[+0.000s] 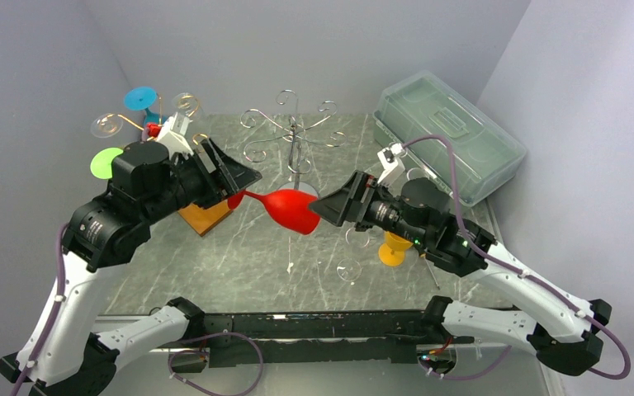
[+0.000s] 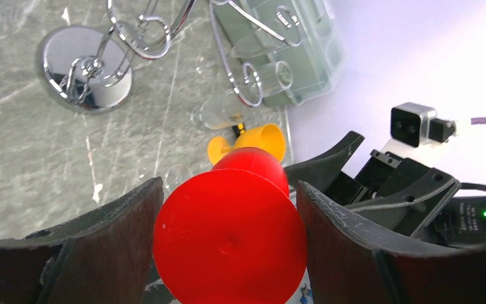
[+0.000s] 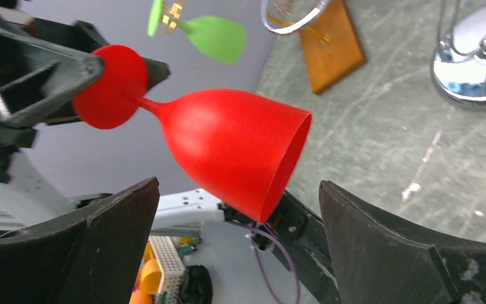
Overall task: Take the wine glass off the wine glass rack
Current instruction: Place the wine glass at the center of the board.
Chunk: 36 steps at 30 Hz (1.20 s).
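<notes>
Next, my right gripper needs to tilt upward toward level and bring its fingers astride the upper edge of the wine glass's rim [image 1: 314, 215] [image 3: 281, 165], since the bowl's opening faces it.
The red wine glass [image 1: 290, 209] hangs level in the air over the middle of the table, away from the chrome wine glass rack [image 1: 293, 136]. My left gripper [image 1: 243, 183] is shut on its round foot [image 2: 231, 240], one finger on each side of the disc. The bowl [image 3: 228, 149] points its open rim toward my right gripper [image 1: 318, 205]. That gripper [image 3: 238, 183] is open wide, its fingertips level with the rim and nothing held between them.
A second rack on a wooden base [image 1: 206, 216] at the left carries a blue glass [image 1: 142, 99] and a green glass [image 1: 106, 162]. An orange glass [image 1: 394, 247] and a clear glass [image 1: 349, 271] stand upright under the right arm. A lidded plastic box [image 1: 450, 136] stands at the back right.
</notes>
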Motion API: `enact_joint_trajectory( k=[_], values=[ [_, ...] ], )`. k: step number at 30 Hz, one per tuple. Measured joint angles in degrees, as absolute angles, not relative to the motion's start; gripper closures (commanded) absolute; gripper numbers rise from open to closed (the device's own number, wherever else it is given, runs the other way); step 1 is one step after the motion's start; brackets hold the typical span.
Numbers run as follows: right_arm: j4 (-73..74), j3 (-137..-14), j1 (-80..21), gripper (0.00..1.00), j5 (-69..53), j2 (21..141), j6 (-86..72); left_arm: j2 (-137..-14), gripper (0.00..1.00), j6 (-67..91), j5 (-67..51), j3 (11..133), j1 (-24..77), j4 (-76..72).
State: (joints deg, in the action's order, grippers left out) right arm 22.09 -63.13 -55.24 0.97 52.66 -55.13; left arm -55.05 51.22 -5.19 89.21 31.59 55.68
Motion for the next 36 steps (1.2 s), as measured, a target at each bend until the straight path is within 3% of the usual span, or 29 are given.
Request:
enact_joint_trajectory(
  k=[8,14,19,23,30,36],
  values=[
    [12.82,-61.08,-55.22,0.15,-2.15,50.65,-57.71,-54.57,0.57,55.72,-6.92,88.09,31.59,48.77],
    [6.59,-59.68,-55.22,0.37,-4.91,50.76,-60.05,-52.88,0.56,58.94,-9.47,84.84,31.59,43.31],
    [1.28,-56.86,-55.22,0.64,-5.15,49.1,-61.8,-50.94,0.53,61.36,-11.05,81.73,31.59,39.16],
    [-2.39,-55.42,-55.22,1.0,-5.48,47.9,-63.09,-49.39,0.43,63.92,-12.19,78.19,31.55,34.5],
    [-7.4,-55.81,-55.7,1.0,-6.85,46.39,-64.49,-49.84,0.14,64.25,-13.54,77.06,31.73,32.36],
    [-0.89,-56.49,-55.59,1.0,-3.7,46.19,-62.46,-49.76,0.01,60.77,-12.78,79.66,31.73,35.27]
  ],
)
